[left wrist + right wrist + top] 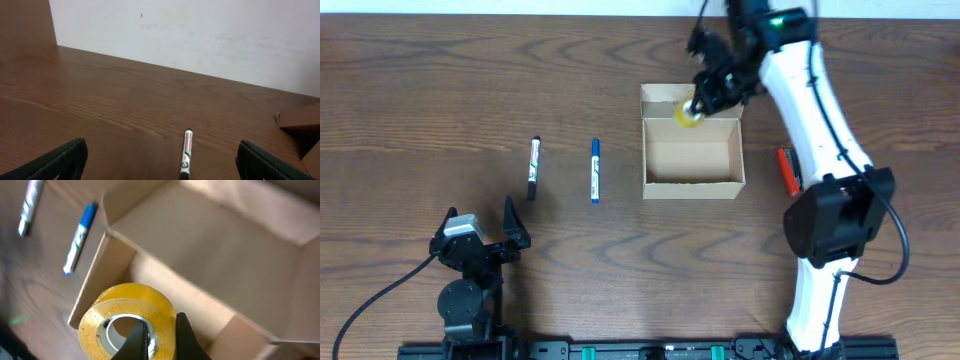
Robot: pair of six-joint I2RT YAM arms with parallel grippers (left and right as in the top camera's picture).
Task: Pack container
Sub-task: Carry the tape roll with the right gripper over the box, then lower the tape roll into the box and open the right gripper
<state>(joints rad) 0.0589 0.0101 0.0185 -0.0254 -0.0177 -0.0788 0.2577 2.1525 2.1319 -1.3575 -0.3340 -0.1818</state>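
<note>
My right gripper needs to move back and down inside the box toward the box's near side. The tape roll (689,114) hangs over the box's far edge, while the box's bottom is empty.
The container (692,185) is an open tan cardboard box at the table's middle right, its flap lid (660,96) lying open at the far side. My right gripper (702,103) is shut on a yellow tape roll (689,114), holding it over the box's far edge. In the right wrist view the tape roll (120,317) hangs above the box wall (90,282), one finger through its hole, one outside (162,340). My left gripper (480,232) is open and empty near the front left; its view (160,162) shows a black marker (186,155) between the fingers.
A black marker (533,167) and a blue marker (595,170) lie left of the box; both show in the right wrist view, black (30,205) and blue (80,232). A red and black object (787,171) lies right of the box beside the right arm.
</note>
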